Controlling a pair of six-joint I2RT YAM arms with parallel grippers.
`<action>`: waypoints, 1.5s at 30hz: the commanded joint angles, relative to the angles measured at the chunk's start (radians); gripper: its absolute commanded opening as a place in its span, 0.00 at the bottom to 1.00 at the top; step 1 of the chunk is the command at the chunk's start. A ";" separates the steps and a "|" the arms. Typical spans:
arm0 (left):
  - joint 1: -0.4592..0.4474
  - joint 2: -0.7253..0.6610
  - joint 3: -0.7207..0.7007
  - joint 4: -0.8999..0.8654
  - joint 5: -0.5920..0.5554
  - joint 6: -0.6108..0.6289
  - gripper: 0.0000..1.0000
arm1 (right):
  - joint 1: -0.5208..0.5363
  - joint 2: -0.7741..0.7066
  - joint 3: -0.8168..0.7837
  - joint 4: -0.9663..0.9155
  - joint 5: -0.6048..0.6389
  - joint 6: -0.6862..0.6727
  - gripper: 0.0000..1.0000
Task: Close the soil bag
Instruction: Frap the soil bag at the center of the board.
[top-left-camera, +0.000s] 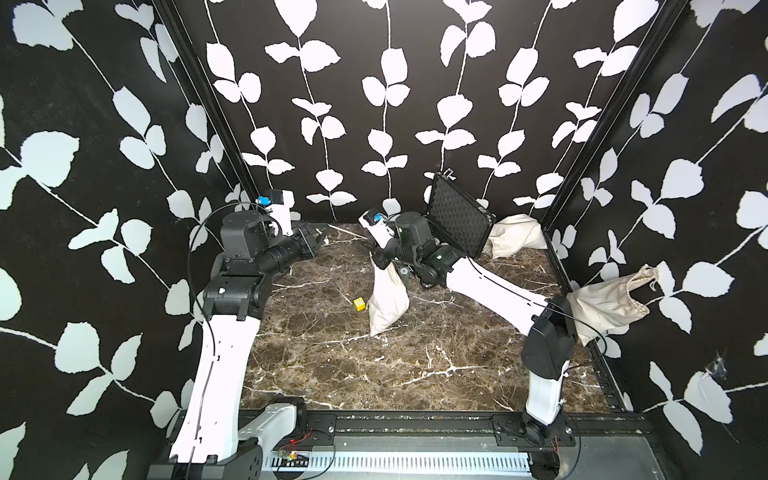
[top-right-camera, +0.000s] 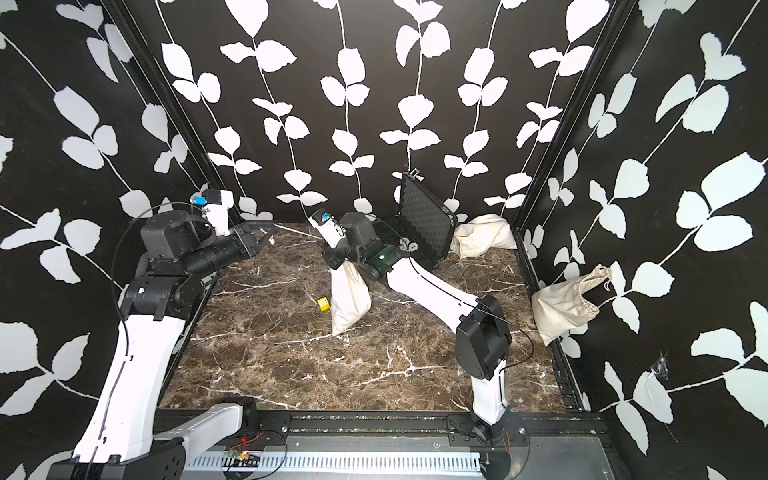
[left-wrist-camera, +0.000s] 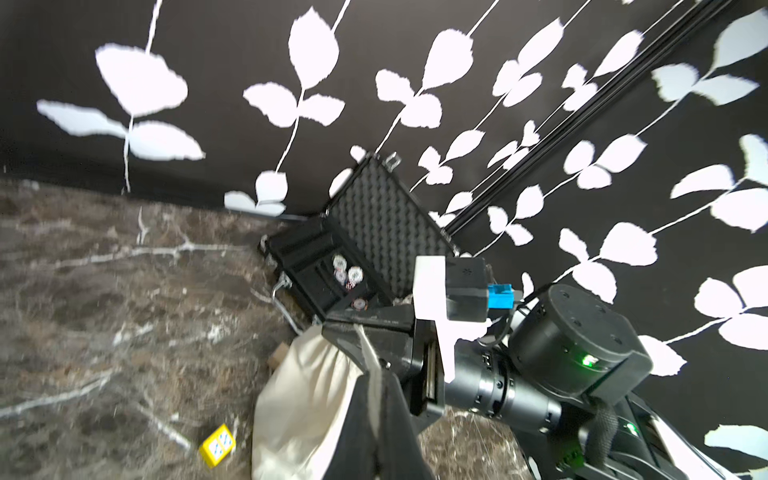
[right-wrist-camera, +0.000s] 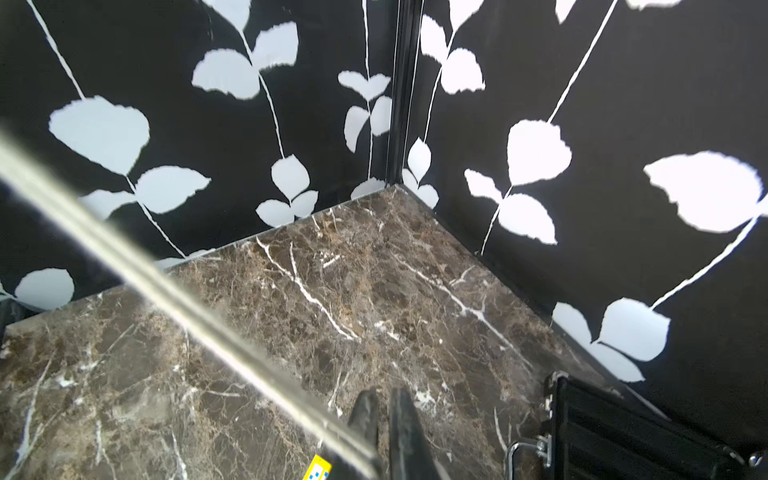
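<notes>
The bag's neck lies along the tight string from my gripper, so my left gripper will next pull away from the neck, then move toward it, and let go of the drawstring.
The soil bag (top-left-camera: 388, 301) (top-right-camera: 349, 301) is a cream cloth sack standing mid-table, its top gathered to a neck. My right gripper (top-left-camera: 380, 261) (left-wrist-camera: 332, 328) lies across that neck with its jaws almost together. In the right wrist view its fingertips (right-wrist-camera: 384, 397) show only a thin slit with no cloth in it, and the bag is hidden there. A pale drawstring (left-wrist-camera: 368, 347) (right-wrist-camera: 166, 286) runs taut from the neck to my left gripper (top-left-camera: 322, 235) (left-wrist-camera: 376, 374). That gripper is shut on the string, back left of the bag.
An open black foam-lined case (top-left-camera: 457, 216) (left-wrist-camera: 374, 232) holding poker chips stands behind the right gripper. A small yellow block (top-left-camera: 359, 304) (left-wrist-camera: 217, 445) lies left of the bag. Two other cloth bags rest at the back right (top-left-camera: 517, 235) and against the right wall (top-left-camera: 606, 305).
</notes>
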 joint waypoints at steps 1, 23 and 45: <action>0.067 -0.073 0.143 0.168 -0.048 0.005 0.00 | -0.103 0.079 -0.216 -0.225 0.181 0.054 0.11; 0.276 -0.098 0.027 0.347 0.020 -0.188 0.00 | -0.170 -0.031 -0.479 -0.076 0.258 0.183 0.14; 0.281 0.380 0.217 0.033 -0.433 0.189 0.00 | -0.521 -0.427 -0.576 -0.221 0.378 0.233 0.98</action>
